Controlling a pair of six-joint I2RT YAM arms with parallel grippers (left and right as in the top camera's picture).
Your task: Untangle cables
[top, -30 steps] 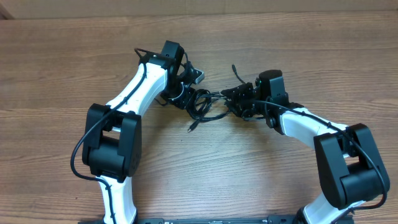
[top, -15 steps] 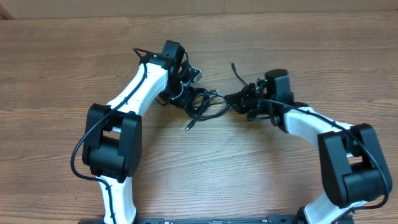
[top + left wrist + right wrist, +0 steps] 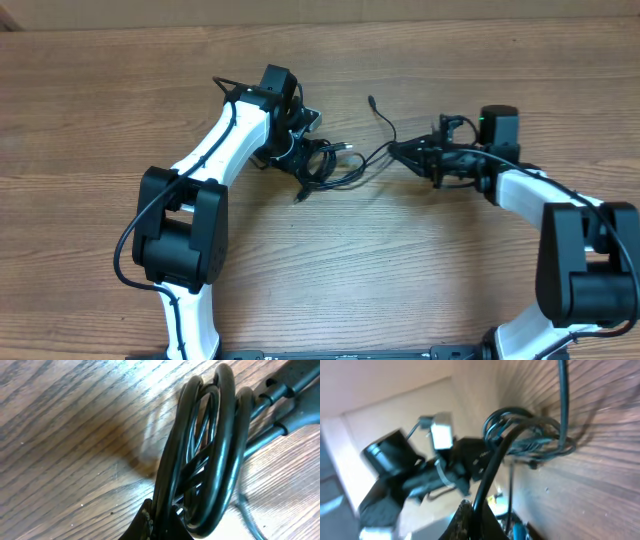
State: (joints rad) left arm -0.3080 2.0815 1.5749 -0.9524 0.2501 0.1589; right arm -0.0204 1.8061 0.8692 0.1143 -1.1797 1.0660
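Bare table lies below my right gripper and to its right in the overhead view. Next I need to pull my right gripper away from the bundle, then lower it to release the piece of cable.
The cables (image 3: 328, 165) lie as a black coiled bundle on the wooden table between the two arms. My left gripper (image 3: 298, 150) is at the bundle's left side, shut on its loops (image 3: 210, 450), which rise from between the jaws (image 3: 161, 521). My right gripper (image 3: 397, 149) is to the right of the bundle, shut on one strand (image 3: 495, 462) that runs in a slack curve from its jaws (image 3: 476, 516) back to the coil (image 3: 520, 430). A free end curves away to a plug (image 3: 372, 100). Another plug tip (image 3: 300, 198) lies just below the bundle.
The wooden table (image 3: 420, 260) fills the overhead view. A lighter strip (image 3: 120, 12) runs along the far edge. The left arm (image 3: 415, 472) with its camera shows blurred in the right wrist view, behind the coil.
My right gripper has shut on a strand and drawn back to the right, pulling it out of the bundle. The left gripper has stayed put, holding the coil.
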